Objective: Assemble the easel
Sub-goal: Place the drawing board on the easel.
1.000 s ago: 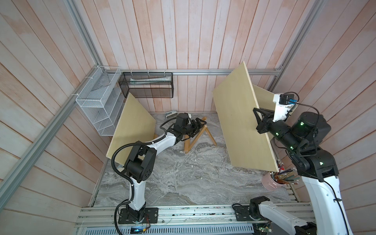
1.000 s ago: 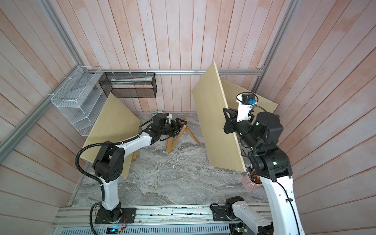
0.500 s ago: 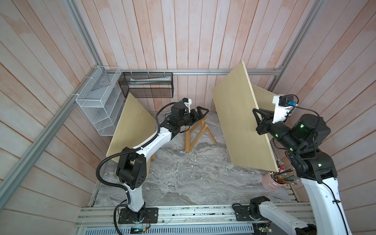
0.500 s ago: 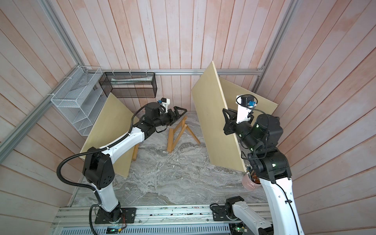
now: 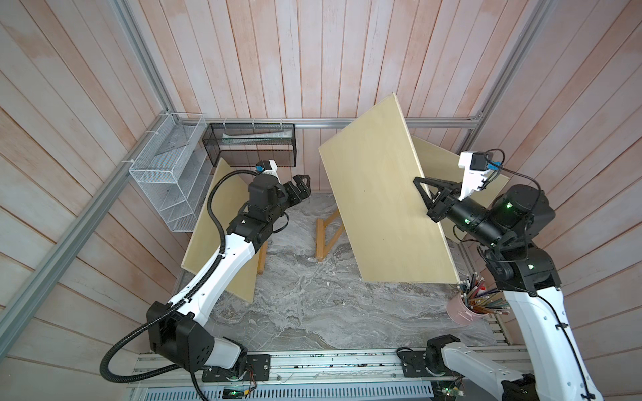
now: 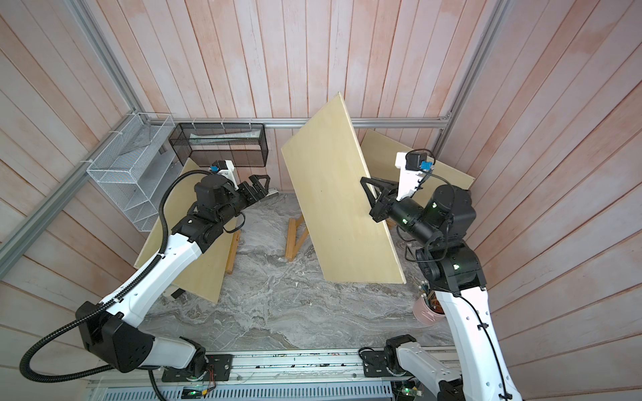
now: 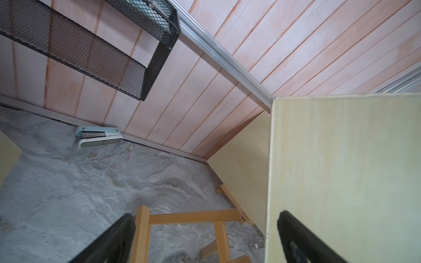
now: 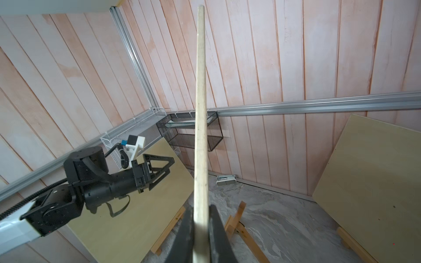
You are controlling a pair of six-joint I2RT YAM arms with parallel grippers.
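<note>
I will next bring my right gripper down toward the easel frame [image 5: 324,239] [image 8: 237,218], stand the tilted board on its wooden bar and then let go, because the board is still hanging above it.
A small wooden easel frame [image 5: 324,239] [image 6: 293,239] stands on the grey table, its right side hidden behind a large pale plywood board [image 5: 382,208] [image 6: 333,208]. The board hangs tilted above the table. My right gripper [image 5: 422,189] [image 6: 368,189] [image 8: 200,211] is shut on the board's right edge [image 8: 200,113]. My left gripper [image 5: 301,187] [image 6: 258,187] [image 7: 205,218] is open and empty, raised in the air left of the easel frame [image 7: 193,215] [image 8: 237,218]. The held board [image 7: 341,170] fills one side of the left wrist view.
A second board on an easel [image 5: 215,243] leans at the left under my left arm. A third board [image 5: 448,166] leans at the back right. A black mesh basket [image 5: 250,144] and a white wire rack [image 5: 166,180] hang on the walls. A pink pencil cup [image 5: 465,309] and a stapler [image 7: 98,136] stand on the table.
My left gripper has let go of the easel frame's top, opened wide, and risen up and back to the left. The right gripper has carried the board slightly left.
</note>
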